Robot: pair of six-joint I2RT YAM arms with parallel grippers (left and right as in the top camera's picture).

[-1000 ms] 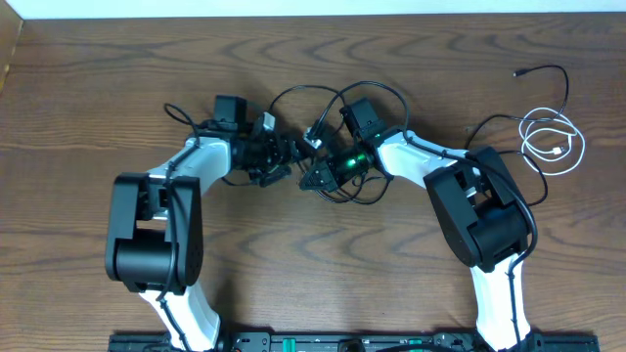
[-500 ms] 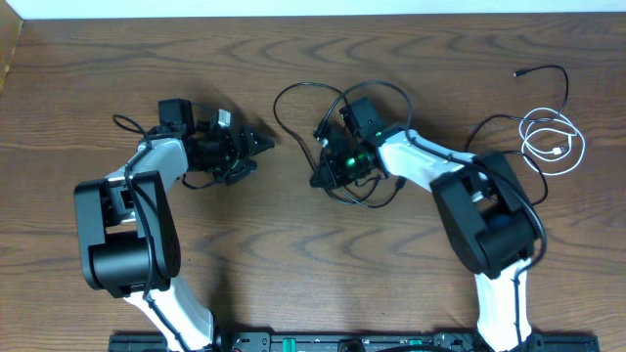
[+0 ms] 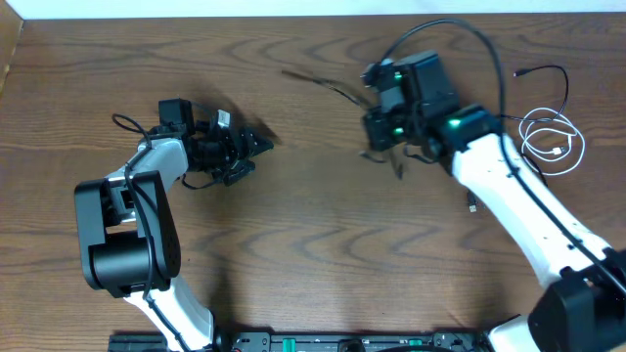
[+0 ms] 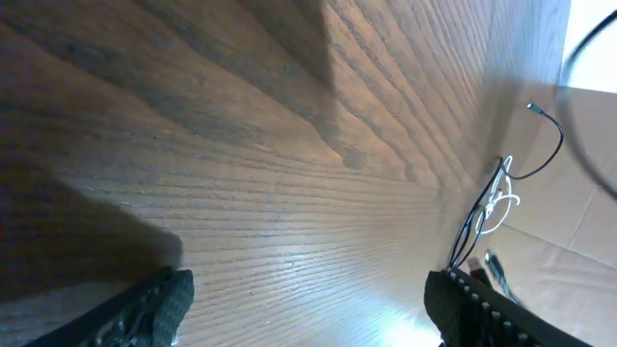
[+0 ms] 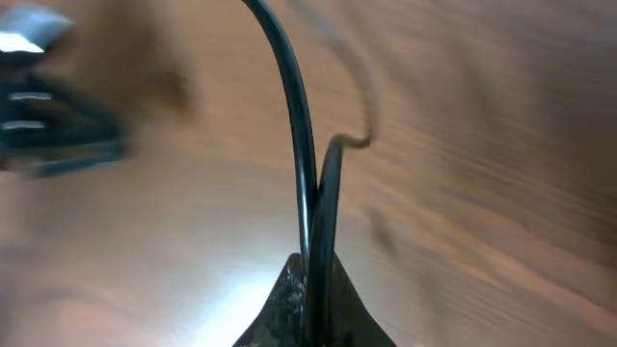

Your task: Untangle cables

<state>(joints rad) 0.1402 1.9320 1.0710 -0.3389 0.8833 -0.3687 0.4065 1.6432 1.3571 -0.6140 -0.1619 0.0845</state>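
I should swing my right gripper to the right in the overhead view toward the coiled white cable [image 3: 554, 142] and release the black cable [image 3: 323, 84], since another black length lies there.
My right gripper [image 3: 380, 147] is shut on the black cable [image 3: 323, 84], held up over the table's far middle. A blurred length of it trails to the left. In the right wrist view two black strands [image 5: 310, 183] run up from the shut jaws [image 5: 313, 284]. Another black length with a small plug [image 3: 518, 72] lies at the far right, beside the coiled white cable [image 3: 554, 142]. My left gripper [image 3: 256, 154] is open and empty at left centre, low over the wood. The left wrist view shows its fingers spread [image 4: 318, 308], with the white cable [image 4: 496, 200] far off.
A thick black arm wire [image 3: 452, 23] arcs above the right wrist. The table's far edge [image 3: 313, 14] meets a white strip. A dark rail [image 3: 323, 342] runs along the near edge between the arm bases.
The left gripper drew back left from the tangle and then stayed still. The right gripper rose and swung right and away with the black cable, pulling its loops off the table's centre.
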